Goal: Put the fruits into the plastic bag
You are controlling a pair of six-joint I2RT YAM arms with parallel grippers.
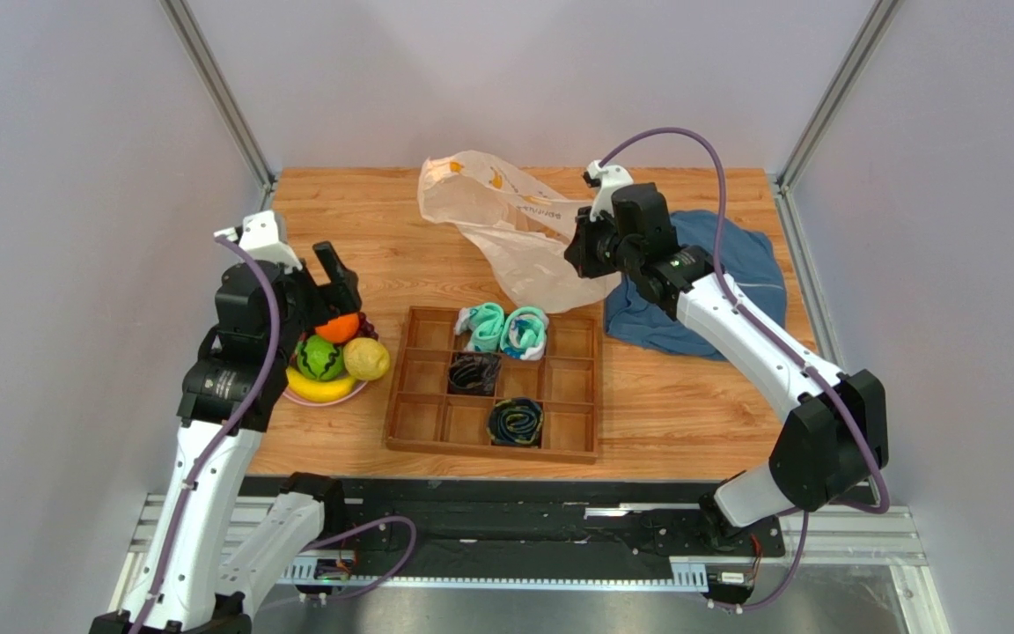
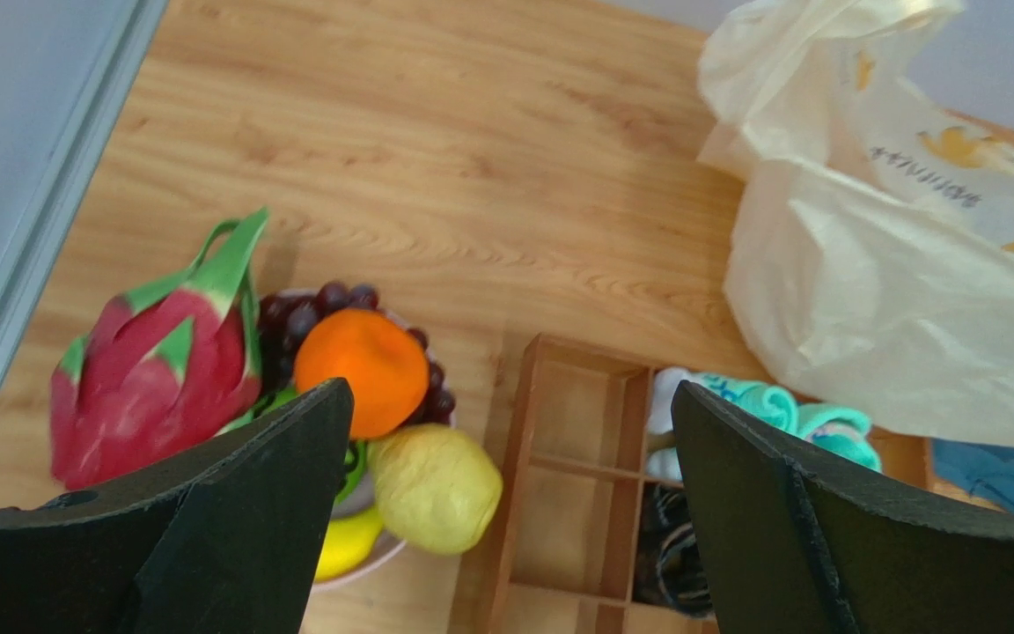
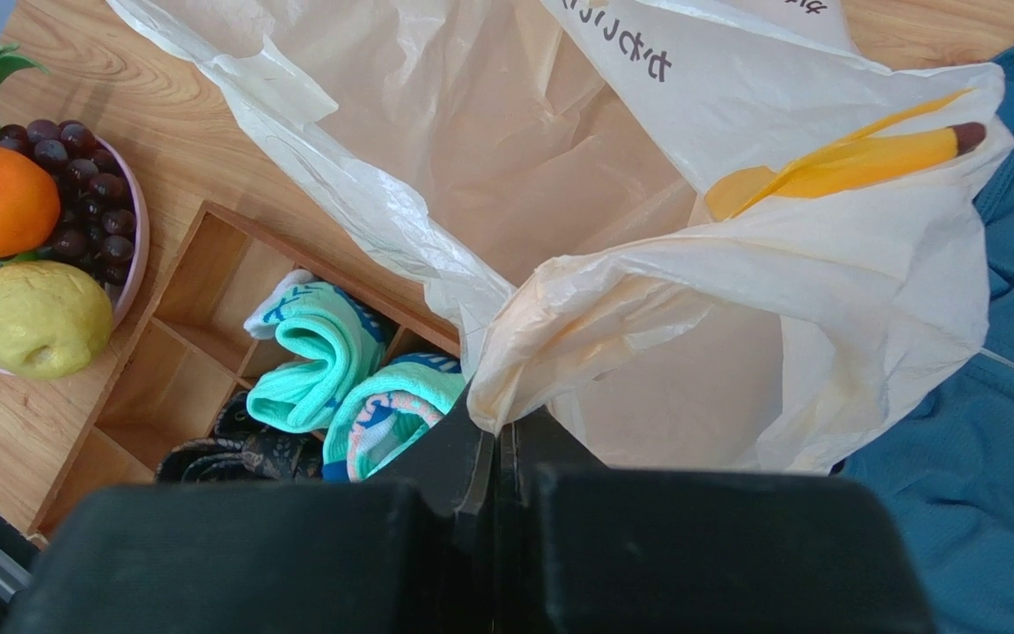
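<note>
The left gripper will go down toward the left in the wrist view, around the orange (image 1: 337,328) (image 2: 364,371). The orange lies below the gripper on that side, and its top is uncovered.
The fruits lie heaped on a pink plate (image 1: 342,395) at the table's left: orange (image 1: 337,328), striped melon (image 1: 318,358), lemon (image 1: 366,358), banana (image 1: 319,387). The left wrist view adds the dragon fruit (image 2: 149,377) and grapes (image 2: 327,301). My left gripper (image 2: 510,390) hovers open just above the heap with nothing between its fingers. The plastic bag (image 1: 506,225), cream with printed bananas, is held up at the back centre. My right gripper (image 3: 499,423) is shut on a bunched edge of the plastic bag, whose mouth gapes toward the left.
A wooden divided tray (image 1: 407,396) sits in the middle front, holding teal rolled socks (image 1: 506,328) and dark ones (image 1: 473,374). A blue cloth (image 1: 737,264) lies at the right under the right arm. Grey walls close in the left, right and back.
</note>
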